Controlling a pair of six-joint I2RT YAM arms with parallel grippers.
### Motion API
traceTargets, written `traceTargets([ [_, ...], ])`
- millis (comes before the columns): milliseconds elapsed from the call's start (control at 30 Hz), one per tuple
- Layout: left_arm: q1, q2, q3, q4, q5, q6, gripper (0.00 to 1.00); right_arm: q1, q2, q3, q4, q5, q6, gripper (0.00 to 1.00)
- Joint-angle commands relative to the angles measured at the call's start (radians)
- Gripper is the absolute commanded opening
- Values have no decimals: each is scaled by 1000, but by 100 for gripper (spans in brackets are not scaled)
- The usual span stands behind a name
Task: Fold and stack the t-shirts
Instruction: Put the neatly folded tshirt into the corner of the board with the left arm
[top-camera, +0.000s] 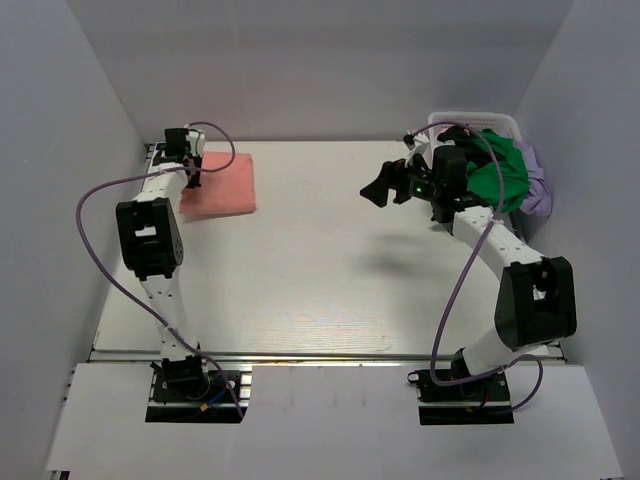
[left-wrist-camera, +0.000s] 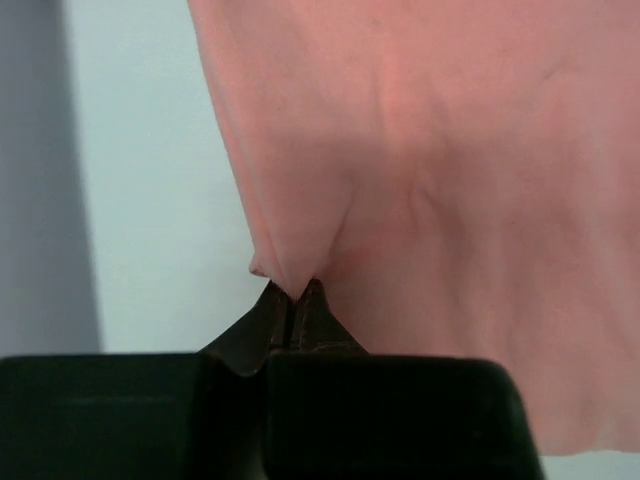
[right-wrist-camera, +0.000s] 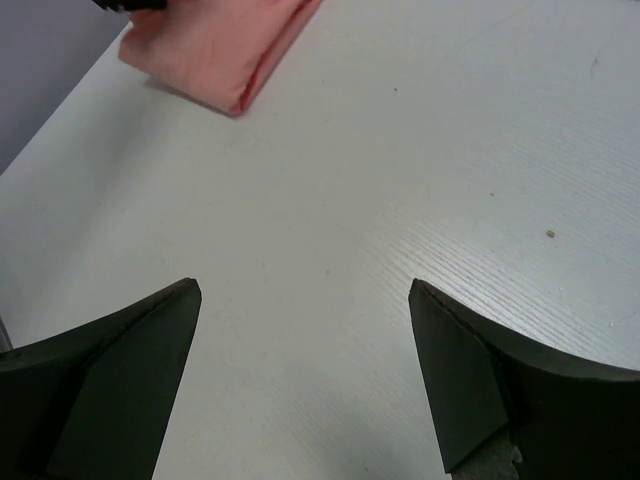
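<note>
My left gripper pulls the fold of the pink t-shirt outward and to the left in the top view next, and lets it go on the part of the table by the wall (top-camera: 154, 157) (left-wrist-camera: 155, 190), because that part is bare.
A folded salmon-pink t-shirt (top-camera: 222, 182) lies flat at the far left of the table. My left gripper (top-camera: 192, 172) is at its left edge. In the left wrist view the gripper (left-wrist-camera: 292, 295) is shut, pinching a corner fold of the pink cloth (left-wrist-camera: 450, 180). My right gripper (top-camera: 378, 190) hovers over the table's right middle, open and empty, well apart from the pink shirt. In the right wrist view the gripper (right-wrist-camera: 305, 290) is wide open over bare table, with the pink shirt (right-wrist-camera: 215, 45) far ahead. A bright green t-shirt (top-camera: 500, 170) and a lilac one (top-camera: 537, 185) are heaped at the back right.
A white lattice basket (top-camera: 475, 122) stands at the back right corner, under the green and lilac shirts and behind my right arm. Grey walls close in the left, back and right sides of the white table (top-camera: 320, 280).
</note>
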Motion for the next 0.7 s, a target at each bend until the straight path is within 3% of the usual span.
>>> traceTargets([
  [0,52,-34,96,32,-15,111,0,-10,41,25,14,-8,-2,90],
  [267,132,115,332,23,14,189,0,-22,95,71,10,-36,10,90],
  [400,155,205,443,13,-11,153,0,-27,107,105,-13,-37,3,90],
  [500,155,207,445,26,-58,124,83,-31,112,116,-30,-36,-2,90],
  [533,155,196,433,39,-58,111,100,-30,112,116,-29,-30,-4,90],
  [667,155,133,370,90,-35,79,100,-31,104,114,-30,-30,-2,90],
])
